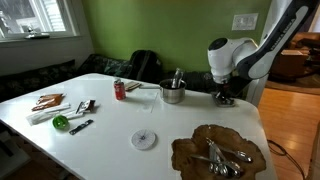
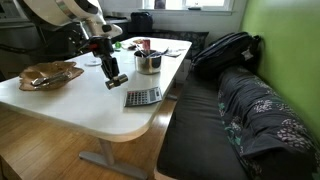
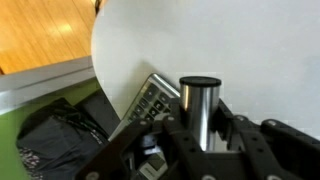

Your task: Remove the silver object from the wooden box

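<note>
I need to lower the sideways shiny cylinder with my gripper to the bare tabletop beside the calculator (image 2: 142, 96) and let go of it there, because that spot is empty and outside the tray.
The silver object (image 1: 225, 157), a bunch of shiny spoon-like pieces, lies in the wooden box (image 1: 190, 150), a dark lobed tray at the table's near end. The tray also shows in an exterior view (image 2: 50, 75); the spoons can be made out there. My gripper (image 1: 225, 97) is well away from the tray, over the table edge beside a calculator (image 2: 142, 96), as the exterior view (image 2: 113, 80) shows. In the wrist view the gripper (image 3: 200, 125) is closed around a sideways shiny cylinder with a dark end (image 3: 200, 100).
A steel pot (image 1: 172, 92) and a red can (image 1: 119, 90) stand mid-table. A white disc (image 1: 145, 139), a green object (image 1: 61, 122) and dark-handled tools (image 1: 82, 108) lie further along. A bench with a black backpack (image 2: 225, 50) runs beside the table.
</note>
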{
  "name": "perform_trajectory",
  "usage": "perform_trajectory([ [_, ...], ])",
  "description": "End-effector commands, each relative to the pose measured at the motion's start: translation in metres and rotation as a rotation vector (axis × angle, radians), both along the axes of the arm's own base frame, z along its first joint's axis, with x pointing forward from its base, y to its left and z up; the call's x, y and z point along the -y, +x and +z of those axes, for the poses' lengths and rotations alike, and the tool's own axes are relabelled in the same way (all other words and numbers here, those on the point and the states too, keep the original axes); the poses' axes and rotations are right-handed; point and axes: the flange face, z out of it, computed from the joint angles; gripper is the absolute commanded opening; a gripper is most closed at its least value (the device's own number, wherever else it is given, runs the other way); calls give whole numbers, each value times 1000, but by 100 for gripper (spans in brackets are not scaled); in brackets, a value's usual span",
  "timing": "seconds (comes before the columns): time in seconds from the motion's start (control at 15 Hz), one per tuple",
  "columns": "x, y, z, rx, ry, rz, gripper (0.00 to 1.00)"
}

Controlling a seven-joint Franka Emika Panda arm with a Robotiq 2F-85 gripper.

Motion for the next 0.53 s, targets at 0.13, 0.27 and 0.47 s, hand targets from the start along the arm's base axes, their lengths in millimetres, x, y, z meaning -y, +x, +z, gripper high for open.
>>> perform_trajectory([
  [0.13, -2, 11, 10, 105, 236, 194, 11],
  [0.27, 2, 18, 5, 92, 181, 160, 36],
  [0.47, 2, 20, 5, 91, 153, 163, 11],
])
